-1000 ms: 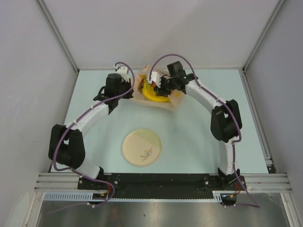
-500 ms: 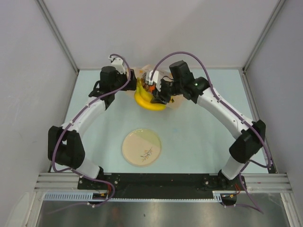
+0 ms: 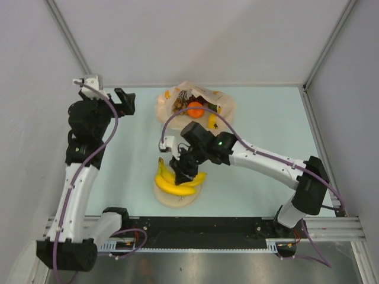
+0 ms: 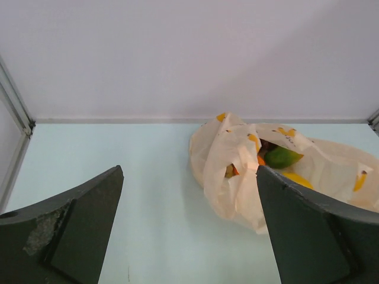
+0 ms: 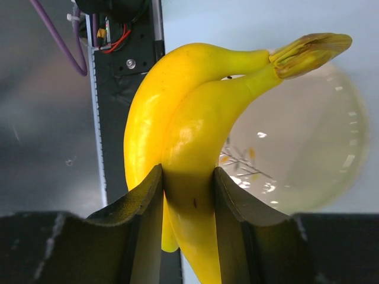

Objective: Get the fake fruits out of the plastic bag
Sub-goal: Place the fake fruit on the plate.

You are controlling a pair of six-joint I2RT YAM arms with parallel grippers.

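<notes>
My right gripper should move down and a bit to the left in the top view and release the yellow banana bunch there, as the bunch still hangs above the cream plate (image 3: 173,200) (image 5: 308,160).
The peach plastic bag (image 3: 222,105) lies at the back of the table with its mouth open. Inside it show an orange ball (image 3: 195,109), a yellow piece (image 3: 212,121) and a green mango (image 4: 282,157). My right gripper (image 3: 184,171) is shut on the yellow banana bunch (image 3: 176,181), which hangs just above the cream plate (image 3: 173,200); in the right wrist view the fingers clamp one banana (image 5: 195,154) over the plate (image 5: 308,160). My left gripper (image 3: 125,102) stands open and empty at the back left, apart from the bag (image 4: 237,177).
White walls enclose the back and both sides. The black rail with both arm bases (image 3: 195,228) runs along the near edge, just in front of the plate.
My right gripper carried the banana bunch out of the bag and over to the plate. The left gripper let go of the bag, opened and pulled away to the left.
</notes>
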